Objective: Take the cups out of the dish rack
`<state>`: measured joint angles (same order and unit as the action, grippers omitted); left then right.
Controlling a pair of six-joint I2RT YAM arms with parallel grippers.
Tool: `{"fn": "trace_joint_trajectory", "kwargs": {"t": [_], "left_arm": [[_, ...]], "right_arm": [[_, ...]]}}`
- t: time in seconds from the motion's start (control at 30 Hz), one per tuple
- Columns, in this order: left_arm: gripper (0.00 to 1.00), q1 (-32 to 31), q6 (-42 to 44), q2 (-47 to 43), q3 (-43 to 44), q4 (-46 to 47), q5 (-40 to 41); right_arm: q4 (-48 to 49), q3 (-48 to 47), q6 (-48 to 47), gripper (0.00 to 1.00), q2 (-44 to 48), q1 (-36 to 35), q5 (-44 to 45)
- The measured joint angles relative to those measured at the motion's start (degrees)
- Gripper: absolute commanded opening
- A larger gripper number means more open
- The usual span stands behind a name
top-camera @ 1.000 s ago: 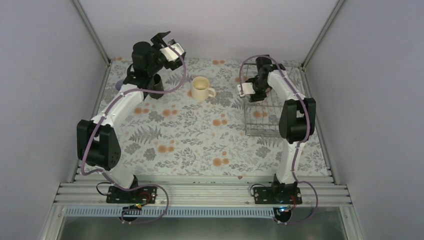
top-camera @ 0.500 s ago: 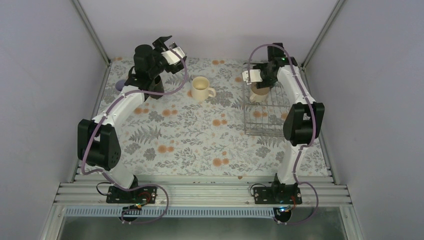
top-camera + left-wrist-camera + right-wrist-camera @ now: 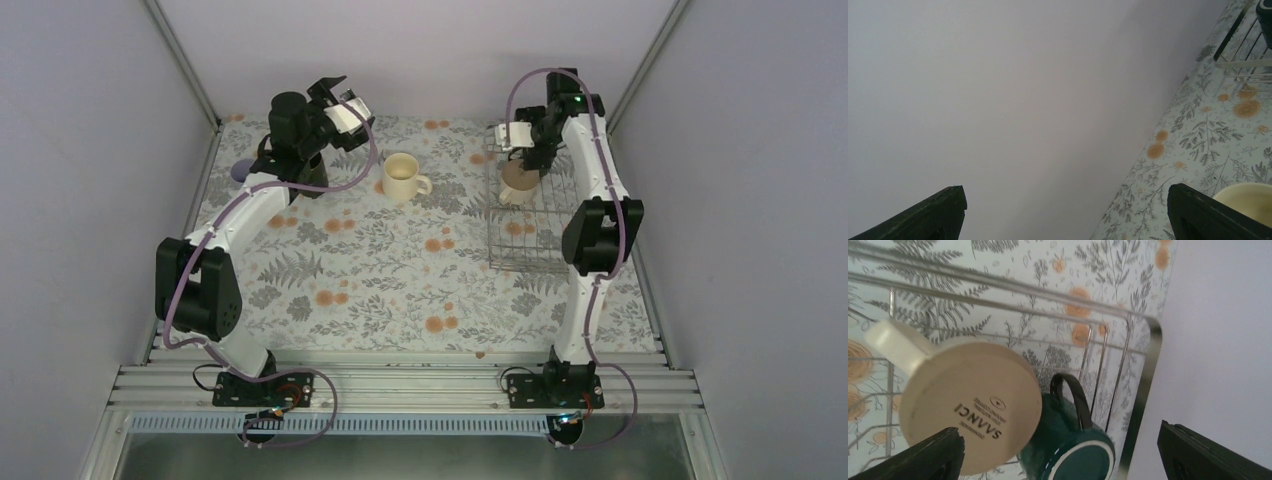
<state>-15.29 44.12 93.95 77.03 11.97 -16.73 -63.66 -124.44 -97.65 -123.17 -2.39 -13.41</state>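
My right gripper moves back and down onto the cream mug's handle (image 3: 902, 346) next, since the handle lies below and back from it, jutting out clear of the dark green mug (image 3: 1068, 445).
The wire dish rack (image 3: 524, 232) stands at the right of the table. A cream mug (image 3: 517, 182) sits upside down at its far end. The right wrist view shows that cream mug (image 3: 970, 407) base up, with a dark green mug (image 3: 1068, 445) touching its side, both inside the rack's wire (image 3: 1147, 375). My right gripper (image 3: 522, 143) hangs open above them, holding nothing. Another cream mug (image 3: 402, 178) stands upright on the table. A lavender cup (image 3: 240, 172) and a black mug (image 3: 312, 172) sit at the far left under my left arm. My left gripper (image 3: 338, 98) is raised and open.
The left wrist view looks mostly at the grey back wall, with the cream mug's rim (image 3: 1248, 194) and a corner of the rack (image 3: 1243, 62) at the right. Walls close in on three sides; the rack's right side is near the right wall.
My right gripper has risen and shifted toward the far end of the rack, and its jaws have opened wide. The upside-down cream mug came into view beneath it. The left arm barely moved.
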Motion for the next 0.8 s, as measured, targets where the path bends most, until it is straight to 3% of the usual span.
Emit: {"fn": "trace_joint_trajectory", "kwargs": {"t": [0.1, 0.3, 0.8], "left_arm": [[1.0, 0.0, 0.0, 0.0, -0.4, 0.0, -0.5], [1.0, 0.0, 0.0, 0.0, -1.0, 0.2, -0.7], [1.0, 0.0, 0.0, 0.0, -1.9, 0.8, -0.7]], "right_arm": [[-1.2, -2.1, 0.2, 0.99, -2.2, 1.5, 0.2], [1.7, 15.5, -2.9, 0.97, 2.3, 2.5, 1.0], [8.0, 21.0, -4.5, 0.88, 5.5, -0.2, 0.0]]}}
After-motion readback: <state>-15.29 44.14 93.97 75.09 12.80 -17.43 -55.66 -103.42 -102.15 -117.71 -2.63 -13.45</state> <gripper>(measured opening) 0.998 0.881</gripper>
